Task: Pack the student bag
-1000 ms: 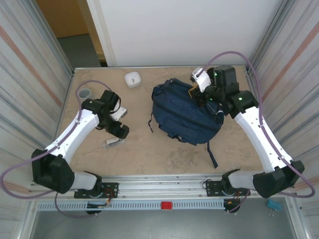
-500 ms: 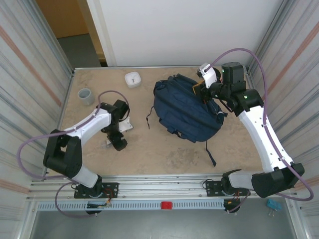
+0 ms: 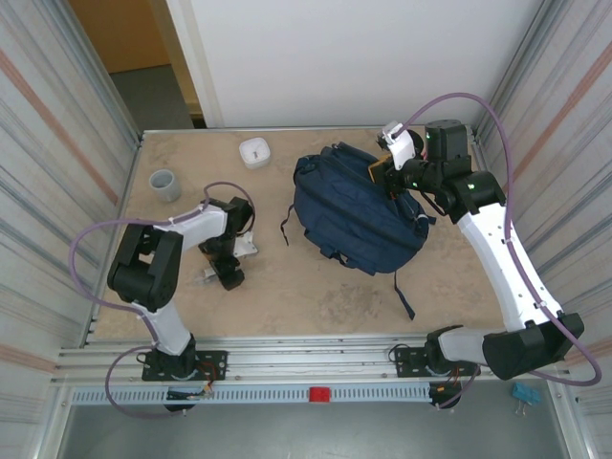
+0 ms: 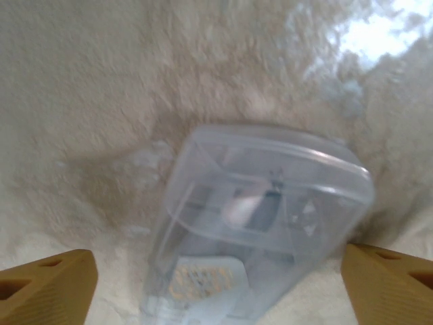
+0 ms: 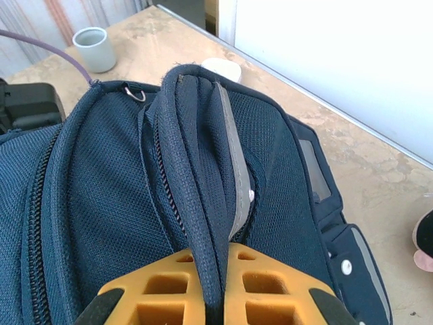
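My right gripper will move back and across to the bag's side facing the clear case (image 3: 315, 222), then let go of the fold, as the bag's opening is far from the case.
The student bag (image 3: 356, 218), a large navy backpack, lies at centre-right of the table with its straps trailing toward the near edge. My right gripper (image 3: 384, 173) is at its far right end, shut on a raised fold of the bag's opening. In the right wrist view the yellow fingers (image 5: 169, 291) pinch that navy zipper edge (image 5: 203, 203), and the gripper (image 5: 218, 288) holds it up. My left gripper (image 3: 228, 268) points down at the table on the left, open. A clear plastic case (image 4: 264, 217) lies between its wide-apart fingertips (image 4: 47, 288), untouched.
A grey cup (image 3: 164, 184) stands at the far left and a small white round container (image 3: 254, 151) at the back centre. Corrugated walls close both sides. The bag's loose strap (image 3: 406, 296) reaches toward the near edge.
My left arm has folded in, bringing its gripper down over the clear case. My right gripper lifted the bag's edge back and to the right, then held still.
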Controlling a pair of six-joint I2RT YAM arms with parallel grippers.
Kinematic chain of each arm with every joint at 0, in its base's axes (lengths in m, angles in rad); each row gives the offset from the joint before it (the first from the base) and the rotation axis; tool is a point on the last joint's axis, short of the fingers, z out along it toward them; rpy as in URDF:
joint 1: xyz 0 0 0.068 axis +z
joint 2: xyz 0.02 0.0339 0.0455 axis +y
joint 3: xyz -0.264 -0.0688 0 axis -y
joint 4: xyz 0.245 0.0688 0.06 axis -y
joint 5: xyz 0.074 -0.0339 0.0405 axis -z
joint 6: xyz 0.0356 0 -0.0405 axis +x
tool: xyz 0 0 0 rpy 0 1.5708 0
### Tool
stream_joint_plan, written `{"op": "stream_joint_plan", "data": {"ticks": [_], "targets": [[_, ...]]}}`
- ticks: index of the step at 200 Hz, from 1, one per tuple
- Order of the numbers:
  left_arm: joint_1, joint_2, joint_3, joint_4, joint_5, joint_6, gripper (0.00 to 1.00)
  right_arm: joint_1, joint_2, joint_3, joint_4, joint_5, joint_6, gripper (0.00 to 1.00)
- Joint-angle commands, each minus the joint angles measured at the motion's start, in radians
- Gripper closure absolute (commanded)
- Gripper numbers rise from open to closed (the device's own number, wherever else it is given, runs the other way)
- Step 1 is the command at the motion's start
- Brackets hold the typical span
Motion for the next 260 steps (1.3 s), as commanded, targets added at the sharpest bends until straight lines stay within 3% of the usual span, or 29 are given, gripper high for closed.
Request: {"op": "stream_joint_plan", "data": {"ticks": [1, 37, 75, 123, 185, 218, 243, 260], "targets": [[0.006, 0.027, -0.023, 0.016, -0.039, 0.029, 0.12, -0.004, -0.056, 0.021, 0.204, -0.076, 0.026, 1.00], [0.006, 0.016, -0.007, -0.008, 0.055, 0.024, 0.25, -0.002, -0.060, 0.012, 0.203, -0.090, 0.028, 1.00], [0.004, -0.042, 0.011, -0.035, 0.091, -0.006, 0.49, 0.018, -0.072, -0.028, 0.210, -0.085, 0.039, 1.00], [-0.044, -0.272, 0.016, -0.052, 0.141, -0.085, 0.51, 0.075, -0.081, -0.138, 0.219, -0.110, 0.070, 1.00], [-0.069, -0.598, 0.040, -0.064, 0.310, -0.298, 0.55, 0.286, -0.029, -0.324, 0.325, -0.116, 0.204, 1.00], [-0.080, -0.674, 0.048, -0.071, 0.403, -0.382, 0.55, 0.350, 0.043, -0.367, 0.352, -0.067, 0.250, 1.00], [-0.105, -0.697, 0.040, -0.055, 0.451, -0.439, 0.54, 0.382, 0.121, -0.349, 0.310, 0.048, 0.248, 0.99], [-0.110, -0.697, 0.035, -0.025, 0.487, -0.504, 0.54, 0.400, 0.168, -0.317, 0.269, 0.078, 0.244, 0.89]]}}
